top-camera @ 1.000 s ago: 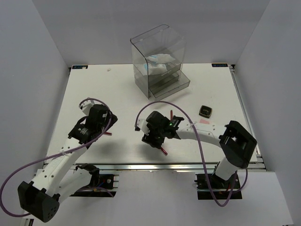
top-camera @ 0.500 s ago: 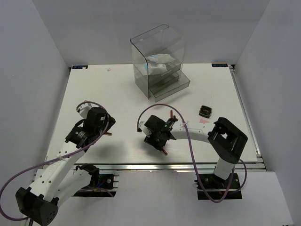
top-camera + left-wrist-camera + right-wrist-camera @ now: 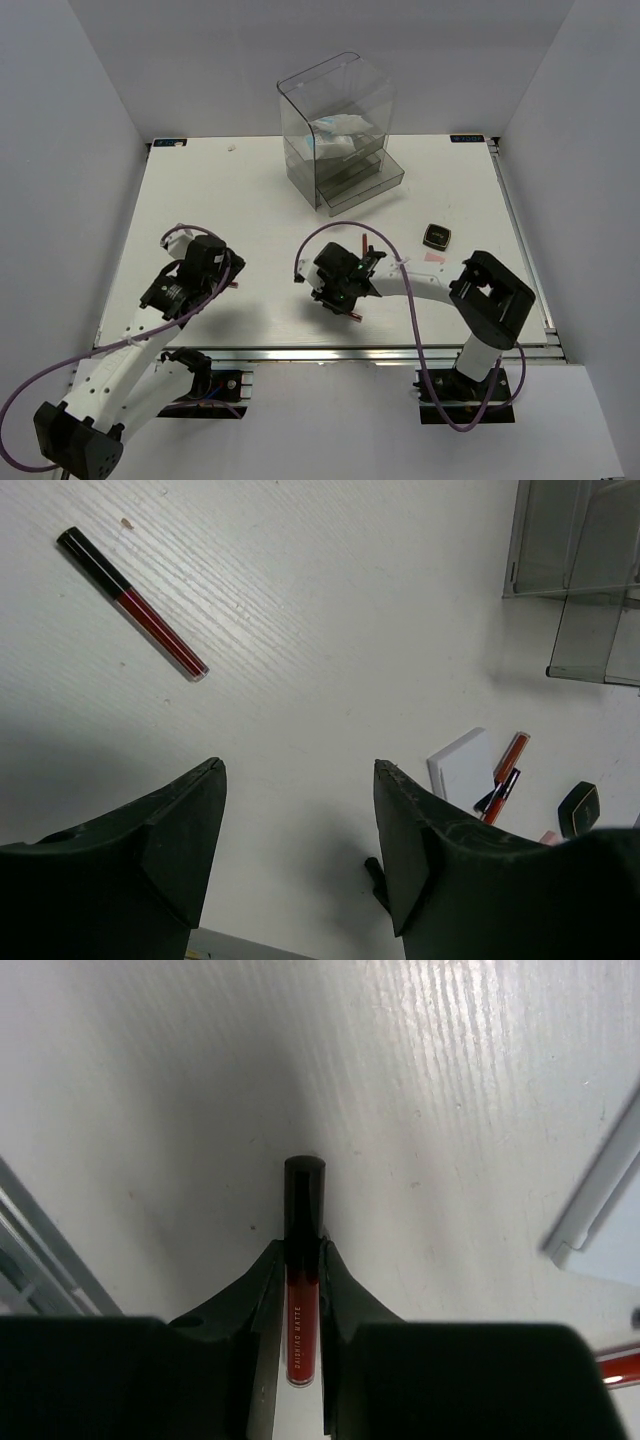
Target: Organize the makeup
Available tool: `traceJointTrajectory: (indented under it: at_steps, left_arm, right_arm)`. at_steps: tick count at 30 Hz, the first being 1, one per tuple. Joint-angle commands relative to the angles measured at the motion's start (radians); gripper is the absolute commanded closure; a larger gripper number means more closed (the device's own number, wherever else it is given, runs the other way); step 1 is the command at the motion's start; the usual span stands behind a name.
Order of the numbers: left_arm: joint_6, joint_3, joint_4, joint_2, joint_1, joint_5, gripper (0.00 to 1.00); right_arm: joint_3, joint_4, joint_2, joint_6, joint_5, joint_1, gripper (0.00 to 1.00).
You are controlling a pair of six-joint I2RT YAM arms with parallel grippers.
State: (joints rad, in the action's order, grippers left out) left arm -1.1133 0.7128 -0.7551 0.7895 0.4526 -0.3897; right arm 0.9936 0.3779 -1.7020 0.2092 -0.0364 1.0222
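Next, I raise my right gripper and carry the red lip stick outward over the lower drawer (image 3: 362,190) to release it there, because that drawer stands pulled out.
My right gripper (image 3: 300,1250) is shut on a red lip stick with a black cap (image 3: 302,1295), which lies lengthwise between the jaws on the table; the cap pokes out ahead of the fingertips. From above, the right gripper (image 3: 340,290) sits low at the table's front middle. My left gripper (image 3: 300,770) is open and empty above bare table, at the front left (image 3: 205,265). Another red and black stick (image 3: 130,602) lies ahead of it. A white pad (image 3: 462,765), a third red stick (image 3: 505,770) and a black compact (image 3: 436,236) lie to the right.
The tall clear drawer box (image 3: 335,130) stands at the back middle with white packets inside and its lower drawer pulled out. A pink palette (image 3: 433,257) lies just in front of the compact. The table's front rail (image 3: 330,352) runs close to both grippers.
My right gripper has dropped to the table and closed on the red lip stick. The left arm has drawn back a little toward the near edge, still open.
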Motion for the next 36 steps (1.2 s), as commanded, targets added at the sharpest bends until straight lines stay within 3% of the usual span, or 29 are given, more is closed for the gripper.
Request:
traceJointTrajectory:
  at_steps: [1,4,7,13,16,23,27,29,32,36]
  left_arm:
    - [-0.034,-0.010,0.026,0.016,-0.008,0.017,0.30]
    - [-0.056,-0.013,0.049,0.036,-0.017,0.035,0.28]
    - [-0.082,-0.021,0.071,0.042,-0.038,0.063,0.28]
    - [-0.086,-0.026,0.145,0.092,-0.114,0.208,0.27]
    - [-0.063,0.007,0.146,0.134,-0.137,0.239,0.27]
    - [-0.048,0.037,0.137,0.162,-0.164,0.242,0.27]
    - [-0.069,0.010,0.154,0.152,-0.184,0.261,0.27]
    - [-0.074,0.004,0.155,0.157,-0.193,0.275,0.26]
    - [-0.074,0.020,0.131,0.186,-0.209,0.282,0.25]
    - [-0.072,0.066,0.065,0.252,-0.239,0.284,0.25]
  right_arm:
    - [0.019,0.016,0.080,0.137,-0.130,-0.066,1.00]
    - [0.169,0.091,0.151,0.347,-0.392,-0.167,1.00]
    - [0.272,0.127,0.171,0.494,-0.474,-0.252,1.00]
    - [0.512,0.052,0.009,0.909,-0.379,-0.502,1.00]
    - [0.635,0.044,-0.114,1.095,-0.324,-0.556,1.00]
    - [0.674,-0.057,-0.241,1.308,-0.292,-0.579,1.00]
    - [0.680,-0.099,-0.291,1.340,-0.264,-0.580,1.00]
    - [0.698,-0.105,-0.315,1.334,-0.249,-0.580,0.74]
    - [0.708,-0.102,-0.327,1.317,-0.247,-0.585,0.55]
    - [0.691,-0.086,-0.308,1.288,-0.255,-0.596,0.47]
